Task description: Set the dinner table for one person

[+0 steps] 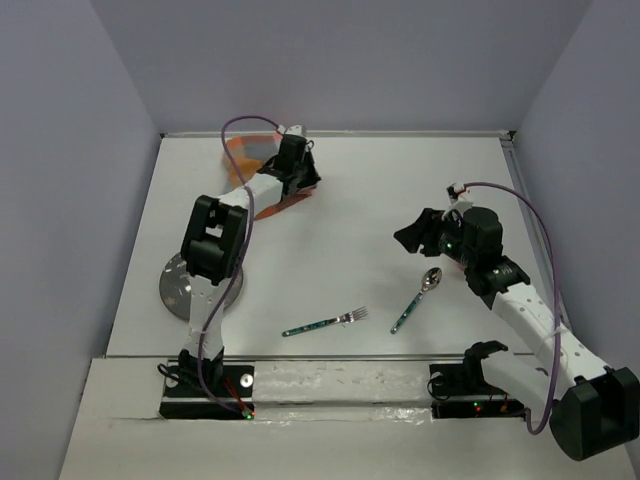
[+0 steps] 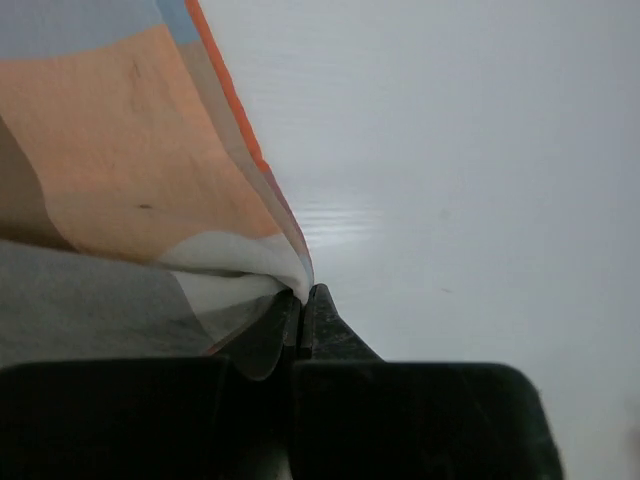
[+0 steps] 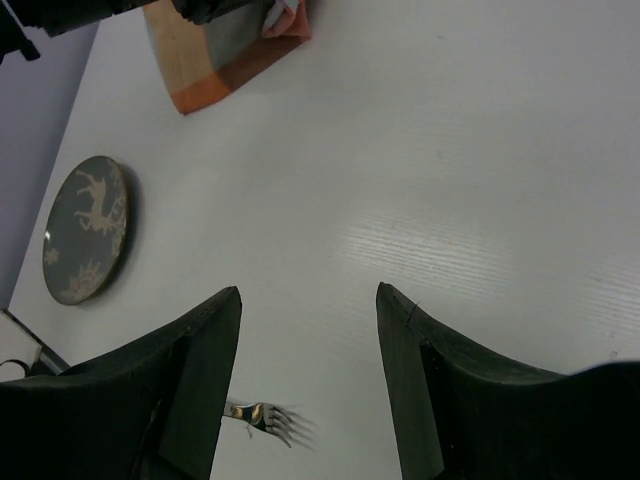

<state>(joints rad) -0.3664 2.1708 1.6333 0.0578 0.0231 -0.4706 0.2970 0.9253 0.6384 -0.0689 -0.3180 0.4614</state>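
Observation:
My right gripper will next move outward across the table toward the plaid placemat (image 1: 248, 150), then lower to its near corner, as the placemat is still bunched.
The dinner table (image 1: 380, 200) is a wide white top. An orange-and-grey plaid placemat (image 1: 248, 150) lies bunched at its far left. My left gripper (image 1: 300, 188) is over it, and the left wrist view shows this gripper (image 2: 305, 296) shut on a lifted edge of the placemat (image 2: 130, 150). A grey plate (image 1: 178, 282) sits at the left, partly under the left arm. A fork (image 1: 325, 323) and a spoon (image 1: 418, 298) lie near the front. My right gripper (image 1: 415, 235) hangs open above the table just beyond the spoon, and nothing is between its fingers (image 3: 210, 350).
From the right wrist I see the plate (image 3: 88, 228) with a deer pattern, the fork's tines (image 3: 262, 418) and the placemat (image 3: 215, 50) far off. Grey walls enclose the table on three sides. Both arm bases stand on the near edge.

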